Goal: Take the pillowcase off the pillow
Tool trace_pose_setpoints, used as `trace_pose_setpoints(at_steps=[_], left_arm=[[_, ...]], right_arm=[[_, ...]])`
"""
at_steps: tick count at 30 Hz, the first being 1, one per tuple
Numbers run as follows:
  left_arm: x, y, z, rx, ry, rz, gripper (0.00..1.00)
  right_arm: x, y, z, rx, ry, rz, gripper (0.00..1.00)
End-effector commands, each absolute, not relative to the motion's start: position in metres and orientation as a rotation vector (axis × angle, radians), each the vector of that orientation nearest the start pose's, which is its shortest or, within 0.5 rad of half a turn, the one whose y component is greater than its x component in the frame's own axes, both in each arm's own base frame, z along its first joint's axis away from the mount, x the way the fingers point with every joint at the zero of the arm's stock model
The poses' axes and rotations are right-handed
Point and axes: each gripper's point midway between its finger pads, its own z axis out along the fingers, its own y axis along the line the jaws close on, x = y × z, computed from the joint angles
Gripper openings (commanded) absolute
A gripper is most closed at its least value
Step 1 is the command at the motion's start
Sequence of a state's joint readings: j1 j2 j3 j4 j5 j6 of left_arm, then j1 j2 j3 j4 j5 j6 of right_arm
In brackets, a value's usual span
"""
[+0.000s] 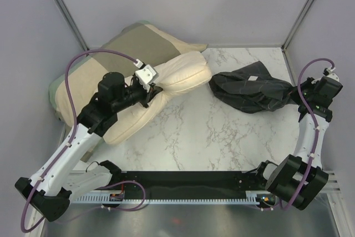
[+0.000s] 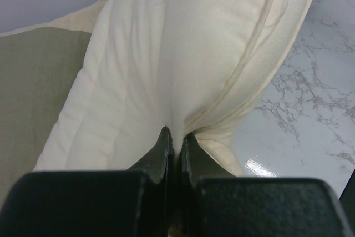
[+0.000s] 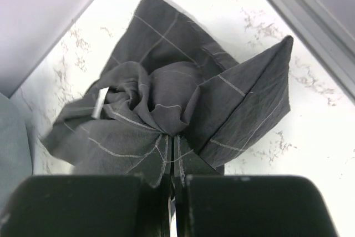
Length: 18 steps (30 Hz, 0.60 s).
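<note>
The marble to the right of my left gripper in the top view is open, so next I will move the pillow's fold toward that marble, off the larger pillow, and let go.
The cream pillow (image 1: 166,90) lies bent across the left half of the marble table, bare of any case. My left gripper (image 1: 154,89) is shut on a pinch of the pillow (image 2: 183,54) at its bend, jaws pressed together on cream fabric (image 2: 176,132). The charcoal grid-check pillowcase (image 1: 249,90) lies crumpled on the right, apart from the pillow. My right gripper (image 1: 297,94) is shut on the pillowcase (image 3: 166,104), fabric bunched between its jaws (image 3: 173,137). A small white tag (image 3: 100,102) shows on the cloth.
A larger olive-and-tan pillow (image 1: 130,43) leans in the back left corner, partly under the cream one. Grey walls enclose the marble table (image 1: 205,137) on three sides. A black rail (image 1: 188,184) runs along the near edge between the arm bases.
</note>
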State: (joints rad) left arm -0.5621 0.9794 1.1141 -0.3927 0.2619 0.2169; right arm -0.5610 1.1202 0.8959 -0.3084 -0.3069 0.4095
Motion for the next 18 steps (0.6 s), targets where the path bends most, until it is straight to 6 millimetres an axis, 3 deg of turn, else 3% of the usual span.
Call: trace_pose_setpoints(at_steps=[1,8,12,15,16,18], left_arm=[[0.280,-0.179,0.358,0.723,1.542,-0.334,0.02],[0.255,-0.221,0.340,0.910,1.513,-0.532,0.02],[0.231,-0.246,0.328,1.022,1.494,-0.597,0.02],[0.223,-0.254,0.320,1.067,1.499,-0.611,0.04],[0.223,-0.254,0.319,1.066,1.506,-0.620,0.20],[0.221,-0.256,0.319,1.069,1.508,-0.639,0.51]], right_arm=[[0.333,-0.131,0.234,0.784,1.845,0.250,0.00],[0.330,-0.134,0.231,0.793,1.853,0.224,0.00],[0.326,-0.136,0.231,0.804,1.855,0.198,0.00],[0.324,-0.132,0.235,0.792,1.851,0.209,0.13],[0.324,-0.131,0.236,0.788,1.852,0.215,0.32],[0.321,-0.129,0.242,0.775,1.841,0.206,0.56]])
